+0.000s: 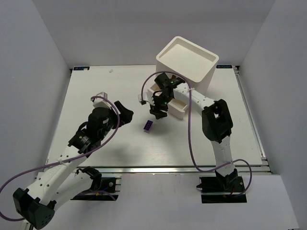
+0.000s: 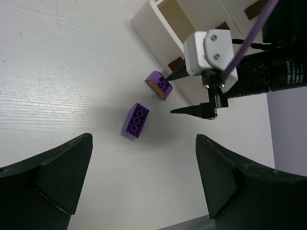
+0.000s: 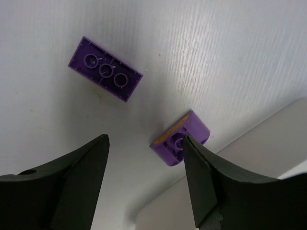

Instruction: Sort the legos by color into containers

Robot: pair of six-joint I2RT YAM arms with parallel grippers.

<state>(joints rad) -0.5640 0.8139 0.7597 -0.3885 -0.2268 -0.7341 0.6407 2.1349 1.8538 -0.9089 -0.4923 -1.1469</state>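
The rounded purple lego lies slanted under one finger, so I will turn my right gripper and lower it astride the piece, across its orange-striped side.
A purple three-stud lego lies on the white table between the two arms; it also shows in the left wrist view and the right wrist view. A second purple lego with a rounded end and an orange stripe lies beside a low white container, also seen from the left wrist. My right gripper is open and empty just above this piece, one fingertip over its edge. My left gripper is open and empty, left of the three-stud lego.
A tall white container stands at the back right, behind the low one. The low container's wall lies close to my right fingers. The table's front edge is a metal rail.
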